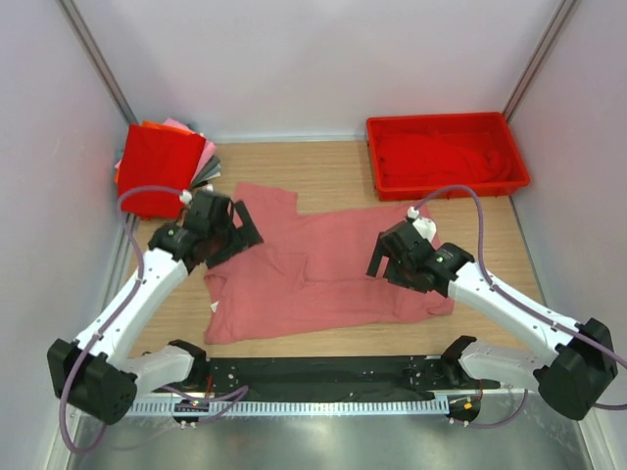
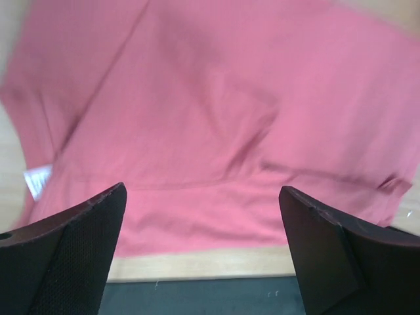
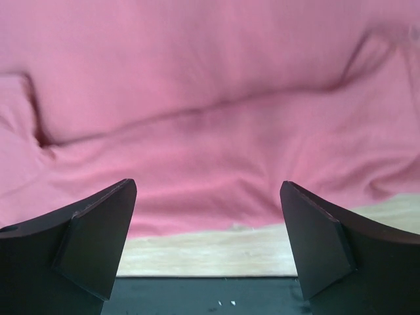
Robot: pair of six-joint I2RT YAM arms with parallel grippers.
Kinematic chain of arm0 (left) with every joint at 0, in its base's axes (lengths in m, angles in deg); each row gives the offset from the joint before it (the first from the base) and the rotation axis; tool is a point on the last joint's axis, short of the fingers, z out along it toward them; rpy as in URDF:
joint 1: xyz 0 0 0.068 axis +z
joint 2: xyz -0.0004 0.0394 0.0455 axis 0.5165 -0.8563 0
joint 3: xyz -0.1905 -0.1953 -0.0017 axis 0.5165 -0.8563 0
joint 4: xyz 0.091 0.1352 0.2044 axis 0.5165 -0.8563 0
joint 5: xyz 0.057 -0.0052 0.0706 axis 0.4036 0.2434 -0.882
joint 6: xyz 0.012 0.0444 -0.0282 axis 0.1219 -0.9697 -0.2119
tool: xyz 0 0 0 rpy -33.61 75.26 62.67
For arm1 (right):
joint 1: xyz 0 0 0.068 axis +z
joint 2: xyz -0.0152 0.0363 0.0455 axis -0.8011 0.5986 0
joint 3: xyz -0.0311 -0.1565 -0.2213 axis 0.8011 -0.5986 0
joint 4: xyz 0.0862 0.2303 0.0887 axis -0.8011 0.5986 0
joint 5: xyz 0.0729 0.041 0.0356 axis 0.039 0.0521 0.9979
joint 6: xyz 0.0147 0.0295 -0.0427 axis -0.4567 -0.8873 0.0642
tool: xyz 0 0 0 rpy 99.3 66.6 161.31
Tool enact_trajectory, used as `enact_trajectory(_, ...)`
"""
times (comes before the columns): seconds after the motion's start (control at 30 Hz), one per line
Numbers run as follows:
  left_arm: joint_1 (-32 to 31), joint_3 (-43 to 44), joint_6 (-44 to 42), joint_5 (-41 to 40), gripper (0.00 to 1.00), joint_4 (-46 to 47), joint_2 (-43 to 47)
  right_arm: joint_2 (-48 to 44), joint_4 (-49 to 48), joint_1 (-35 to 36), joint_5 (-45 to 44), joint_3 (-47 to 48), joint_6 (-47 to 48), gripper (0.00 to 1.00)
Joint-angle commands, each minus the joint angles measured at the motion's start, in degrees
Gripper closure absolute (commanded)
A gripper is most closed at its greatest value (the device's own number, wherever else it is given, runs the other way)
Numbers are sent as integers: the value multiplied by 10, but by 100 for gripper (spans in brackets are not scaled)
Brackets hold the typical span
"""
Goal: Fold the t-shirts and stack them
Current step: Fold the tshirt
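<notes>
My left gripper moves outward and down next onto the far corner of the salmon-pink t-shirt's sleeve by the stack (image 1: pixel 242 187), as that corner is outward of and below its fingers.
A dusty salmon-pink t-shirt (image 1: pixel 313 269) lies spread flat on the wooden table, wrinkled in places. It fills the left wrist view (image 2: pixel 216 118) and the right wrist view (image 3: pixel 210 98). A stack of folded t-shirts (image 1: pixel 162 168), bright red on top with pink, orange and grey edges beneath, sits at the back left. My left gripper (image 1: pixel 235 233) is open and empty, above the shirt's left edge. My right gripper (image 1: pixel 387 262) is open and empty, above the shirt's right part. In both wrist views the jaws stand wide apart over the shirt's near hem.
A rigid red plastic tray (image 1: pixel 519 157) stands at the back right with red cloth (image 1: pixel 441 157) inside. A black strip (image 1: pixel 323 372) runs along the table's near edge by the arm bases. White walls close in on the left, back and right.
</notes>
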Motion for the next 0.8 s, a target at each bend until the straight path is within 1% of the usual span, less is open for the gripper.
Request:
enact_trajectory(0.0, 14, 120, -101, -79, 0, -24, -93, 53, 6, -7, -66, 72, 67, 2)
enact_trajectory(0.03, 34, 169, -118, -73, 0, -15, -117, 61, -3, -11, -66, 81, 77, 2)
enact_trajectory(0.07, 46, 193, -146, -63, 0, -7, -142, 68, -10, -12, -64, 90, 90, 2)
enact_trajectory(0.1, 59, 219, -157, -46, 0, 0, -202, 73, -17, -11, -59, 91, 103, 2)
enact_trajectory(0.13, 85, 274, -166, -18, 0, 5, -233, 75, -31, -13, -52, 90, 109, 2)
enact_trajectory(0.17, 96, 305, -186, -7, 1, 3, -270, 70, -42, -12, -32, 79, 114, 2)
enact_trajectory(0.2, 111, 335, -195, 0, 2, -8, -331, 64, -51, -12, -18, 71, 116, 2)
enact_trajectory(0.23, 116, 393, -203, -5, 3, -10, -366, 46, -62, -12, -8, 56, 113, 2)
enact_trajectory(0.27, 123, 422, -206, 1, 3, -14, -396, 36, -65, -13, 4, 48, 108, 2)
enact_trajectory(0.3, 130, 450, -216, 12, 5, -15, -423, 27, -64, -13, 9, 42, 105, 2)
enact_trajectory(0.33, 142, 506, -218, 27, 6, -14, -485, 16, -61, -13, 14, 36, 99, 2)
enact_trajectory(0.37, 146, 535, -221, 59, 9, -14, -512, -1, -59, -13, 20, 25, 96, 2)
enact_trajectory(0.4, 151, 567, -229, 68, 12, -19, -546, -10, -55, -13, 30, 20, 95, 2)
enact_trajectory(0.43, 157, 628, -234, 76, 14, -22, -598, -19, -47, -13, 35, 16, 94, 2)
enact_trajectory(0.5, 160, 690, -252, 85, 17, -40, -657, -44, -39, -13, 44, 7, 95, 2)
enact_trajectory(0.53, 163, 759, -261, 90, 19, -53, -684, -52, -25, -13, 44, 5, 95, 2)
enact_trajectory(0.57, 163, 796, -267, 87, 20, -70, -743, -59, -17, -13, 43, 4, 93, 2)
enact_trajectory(0.6, 166, 829, -272, 80, 21, -102, -766, -74, -11, -12, 42, 4, 94, 2)
enact_trajectory(0.63, 167, 877, -279, 76, 21, -112, -790, -82, -1, -12, 40, 4, 95, 2)
enact_trajectory(0.7, 172, 888, -284, 65, 22, -110, -820, -99, 6, -13, 35, 4, 93, 2)
enact_trajectory(0.77, 174, 865, -288, 57, 22, -97, -823, -108, 8, -13, 36, 4, 93, 2)
